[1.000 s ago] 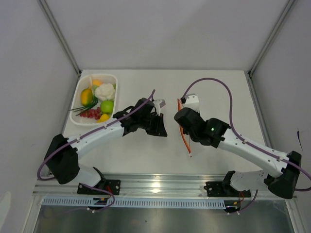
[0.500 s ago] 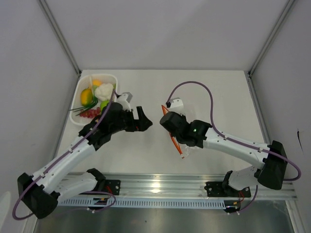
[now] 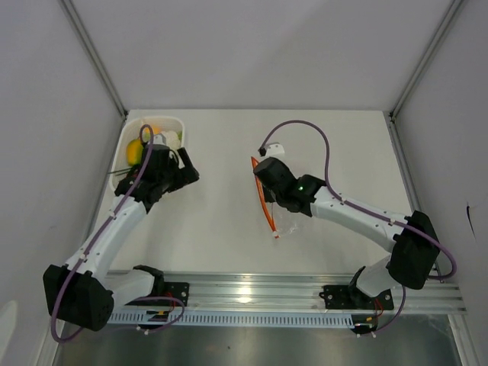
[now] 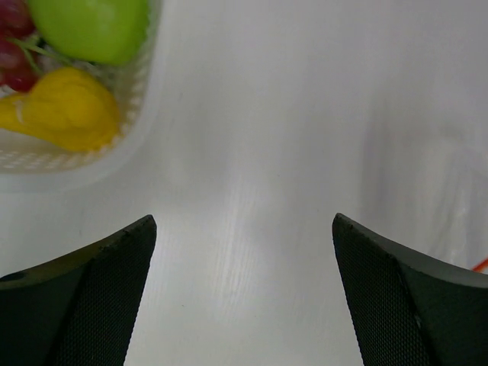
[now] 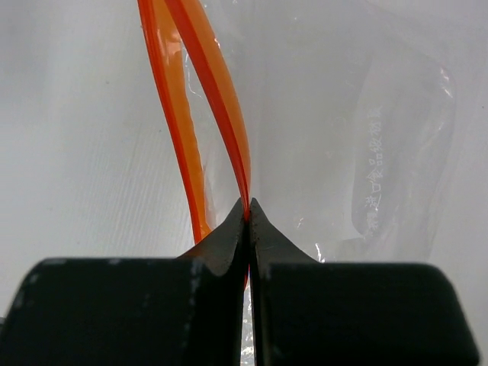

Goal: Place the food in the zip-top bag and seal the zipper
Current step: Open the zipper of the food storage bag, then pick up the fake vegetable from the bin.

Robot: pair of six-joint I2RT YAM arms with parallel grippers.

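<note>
Next, my empty left gripper will move outward, to its left in the top view, to the basket's far end [image 3: 145, 126] and down beside the yellow-orange fruit.
The food lies in a white mesh basket [image 3: 180, 122] at the back left: a yellow-orange fruit [image 3: 135, 151], white cauliflower [image 3: 170, 138], and in the left wrist view a green apple [image 4: 91, 27], a yellow piece [image 4: 65, 110] and red pieces [image 4: 11, 57]. My left gripper [image 3: 181, 180] hovers just right of the basket, open and empty [image 4: 242, 229]. The clear zip-top bag [image 3: 288, 221] lies mid-table. Its orange-red zipper [image 3: 263, 202] is parted into two strips. My right gripper [image 5: 245, 206] is shut on the upper zipper strip [image 5: 217, 91]; the bag's clear film [image 5: 343, 114] spreads to the right.
Grey walls with metal posts enclose the table on three sides. The basket's wall [image 4: 137, 114] stands close to my left finger. Purple cables loop above both arms. A metal rail [image 3: 252, 293] carrying both arm bases runs along the near edge.
My left gripper let go at the bag, opened wide and swung left to the basket's side. My right arm shifted the bag's zipper slightly left and back, still shut on it.
</note>
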